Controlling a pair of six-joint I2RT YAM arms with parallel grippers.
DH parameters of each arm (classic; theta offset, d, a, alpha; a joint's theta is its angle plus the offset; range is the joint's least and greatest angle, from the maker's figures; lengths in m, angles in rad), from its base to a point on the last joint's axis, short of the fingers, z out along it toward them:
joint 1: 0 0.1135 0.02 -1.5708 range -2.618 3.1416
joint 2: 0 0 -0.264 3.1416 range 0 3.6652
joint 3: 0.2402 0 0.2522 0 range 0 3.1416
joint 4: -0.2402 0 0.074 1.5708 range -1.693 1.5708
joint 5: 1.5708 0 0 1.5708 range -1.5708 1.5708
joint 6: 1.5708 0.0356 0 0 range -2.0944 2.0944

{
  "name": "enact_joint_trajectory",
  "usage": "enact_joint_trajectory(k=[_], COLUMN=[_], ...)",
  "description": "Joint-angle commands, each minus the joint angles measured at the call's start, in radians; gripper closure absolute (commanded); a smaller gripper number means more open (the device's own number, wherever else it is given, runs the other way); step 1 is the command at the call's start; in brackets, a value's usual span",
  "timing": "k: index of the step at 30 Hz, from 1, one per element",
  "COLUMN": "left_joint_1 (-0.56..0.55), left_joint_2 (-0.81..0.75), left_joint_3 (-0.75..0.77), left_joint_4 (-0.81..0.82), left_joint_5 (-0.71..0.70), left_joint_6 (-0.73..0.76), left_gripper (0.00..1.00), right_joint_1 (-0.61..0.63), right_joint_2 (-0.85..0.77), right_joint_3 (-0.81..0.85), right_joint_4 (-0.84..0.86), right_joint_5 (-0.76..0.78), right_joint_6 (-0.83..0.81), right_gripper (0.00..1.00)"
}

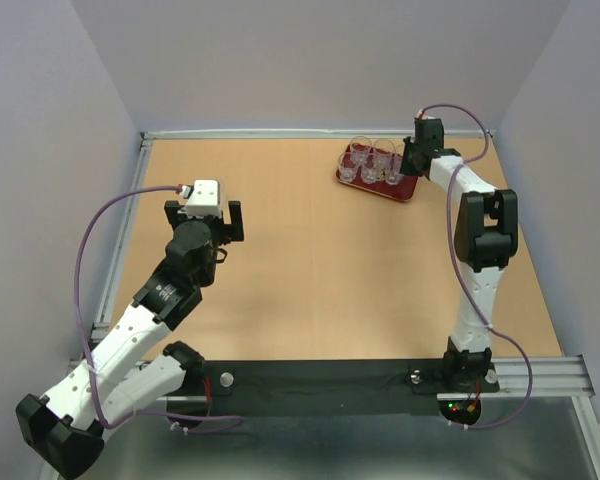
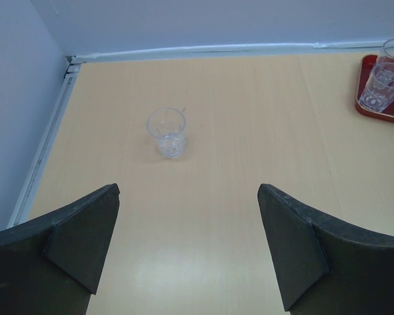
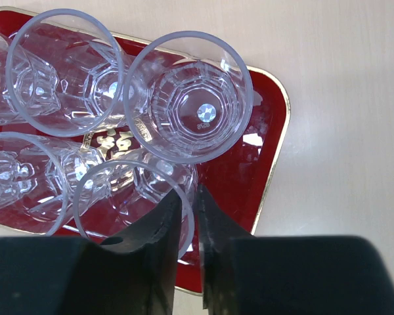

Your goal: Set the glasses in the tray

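Note:
My left gripper needs to move outward and down and turn onto the side of the lone glass's rim nearest the metal bar, because the lone glass stands outward and below the gripper.
The dark red tray [image 1: 406, 190] lies at the far right of the table with several clear glasses [image 1: 370, 160] standing in it. My right gripper [image 1: 412, 160] hangs over its right end. In the right wrist view its jaws [image 3: 189, 197] straddle the rim of the nearest glass [image 3: 134, 197], one finger inside and one outside, slightly parted, with the tray's red floor [image 3: 262, 164] beside it. One more glass [image 2: 166, 133] stands upright alone on the table, ahead and a little left of my left gripper [image 2: 188, 190], which is wide open and holds nothing.
A metal rail [image 2: 46, 144] borders the table's left edge and a wall rises behind the far edge. The tray's left end [image 2: 364, 88] shows at the right of the left wrist view. My left gripper [image 1: 204, 210] hovers over the table's left half.

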Motion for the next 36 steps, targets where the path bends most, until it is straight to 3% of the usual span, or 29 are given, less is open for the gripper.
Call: enact_joint_trajectory(k=[1, 12, 22, 29, 31, 32, 36], left_joint_1=[0.005, 0.008, 0.017, 0.137, 0.221, 0.255, 0.393], left_joint_2=[0.000, -0.001, -0.001, 0.043, 0.072, 0.083, 0.175], left_joint_3=[-0.006, -0.006, -0.004, 0.016, 0.027, 0.030, 0.060], left_joint_4=[0.047, 0.049, 0.050, 0.062, 0.070, 0.073, 0.079], left_joint_5=[-0.016, -0.008, 0.007, 0.183, 0.280, 0.315, 0.535], left_joint_6=[0.012, 0.010, -0.007, -0.111, -0.143, -0.158, -0.322], left_gripper=[0.02, 0.02, 0.02, 0.02, 0.02, 0.02, 0.02], right_joint_1=[-0.005, -0.006, -0.020, -0.023, -0.023, -0.026, -0.026], right_joint_2=[0.012, -0.043, -0.165, -0.388, -0.447, -0.473, -0.629], right_joint_3=[0.063, 0.044, -0.015, -0.205, -0.298, -0.333, -0.501], right_joint_4=[0.050, 0.050, 0.055, 0.058, 0.058, 0.058, 0.058], right_joint_5=[-0.015, -0.046, -0.037, -0.262, -0.363, -0.395, -0.558], right_joint_6=[0.012, -0.005, -0.054, -0.211, -0.262, -0.276, -0.318], right_gripper=[0.75, 0.57, 0.56, 0.56, 0.56, 0.50, 0.50])
